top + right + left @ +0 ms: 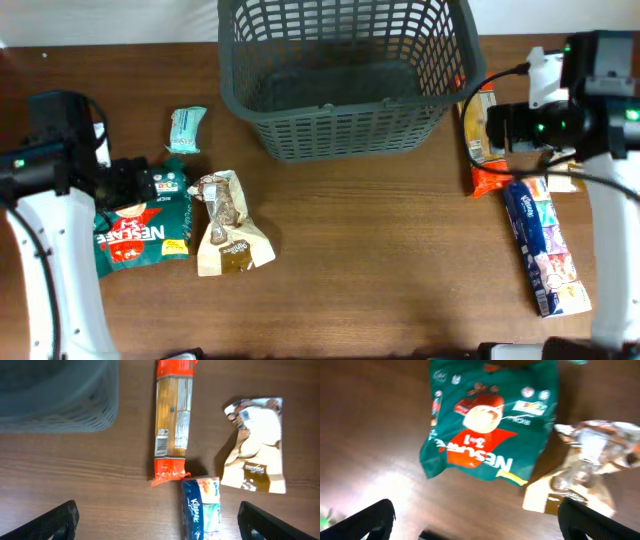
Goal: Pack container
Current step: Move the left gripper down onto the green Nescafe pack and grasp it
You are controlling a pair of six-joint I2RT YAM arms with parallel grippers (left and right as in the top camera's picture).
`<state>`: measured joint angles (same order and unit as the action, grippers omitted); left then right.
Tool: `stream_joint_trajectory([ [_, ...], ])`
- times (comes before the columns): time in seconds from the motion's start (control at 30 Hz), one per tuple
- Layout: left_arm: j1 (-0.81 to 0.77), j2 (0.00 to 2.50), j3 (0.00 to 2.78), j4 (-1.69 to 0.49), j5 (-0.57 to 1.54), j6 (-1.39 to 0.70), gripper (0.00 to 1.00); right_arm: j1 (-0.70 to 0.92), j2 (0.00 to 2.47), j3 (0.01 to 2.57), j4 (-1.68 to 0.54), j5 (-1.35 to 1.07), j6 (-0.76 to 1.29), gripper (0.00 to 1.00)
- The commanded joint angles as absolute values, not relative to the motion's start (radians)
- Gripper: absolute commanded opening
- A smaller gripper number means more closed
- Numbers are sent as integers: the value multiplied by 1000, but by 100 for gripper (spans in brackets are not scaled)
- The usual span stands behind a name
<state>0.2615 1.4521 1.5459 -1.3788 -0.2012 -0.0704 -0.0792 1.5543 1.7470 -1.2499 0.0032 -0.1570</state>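
Observation:
The edge of the Nescafe packet away from the snack packet is below the gripper, beside bare table, so the robot's left gripper will next lower and tilt sideways onto that edge.
The dark grey lattice basket [345, 80] stands at the back middle, and nothing shows inside it; its corner is in the right wrist view [55, 395]. My left gripper [135, 185] is open and empty above the top edge of a green Nescafe packet [140, 235], which also shows in the left wrist view [485, 425], beyond my left fingers [480, 525]. My right gripper [495, 128] is open and empty over an orange-ended pasta pack [172, 415] just right of the basket; my right fingers [157, 522] straddle bare table and the Kleenex end.
A beige-brown snack packet [228, 225] lies right of the Nescafe packet. A small light blue packet [187, 128] lies left of the basket. A blue Kleenex pack [545, 245] lies at the right. Another beige pouch [255, 445] lies beside the pasta.

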Motion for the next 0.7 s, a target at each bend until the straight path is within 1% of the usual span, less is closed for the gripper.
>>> stream_joint_trajectory([
  [0.0, 265, 1457, 1539, -1390, -268, -67, 99, -86, 1584, 1761, -1251, 3, -144, 99],
  [0.2, 338, 1458, 1539, -1395, -253, 2, 99, -86, 1602, 1761, -1242, 1, -115, 99],
  [0.3, 436, 1464, 1539, -1370, -237, 6, 99, -86, 1602, 1762, -1243, 1, -115, 99],
  [0.43, 630, 1502, 1539, -1308, -130, 17, 100, -86, 1602, 1762, -1257, 1, -115, 99],
  [0.47, 673, 1516, 1538, -1292, -91, 27, 100, -86, 1602, 1762, -1257, 1, -115, 99],
  [0.5, 751, 1551, 1539, -1258, 58, 113, 99, -86, 1602, 1762, -1256, 1, -115, 99],
  [0.53, 786, 1574, 1539, -1242, 179, 189, 100, -86, 1602, 1762, -1255, 1, -115, 99],
  [0.6, 828, 1619, 1538, -1216, 344, 297, 100, -86, 1602, 1762, -1254, 1, -115, 99],
  [0.67, 844, 1670, 1539, -1201, 400, 364, 100, -86, 1602, 1762, -1261, 1, -115, 99],
])
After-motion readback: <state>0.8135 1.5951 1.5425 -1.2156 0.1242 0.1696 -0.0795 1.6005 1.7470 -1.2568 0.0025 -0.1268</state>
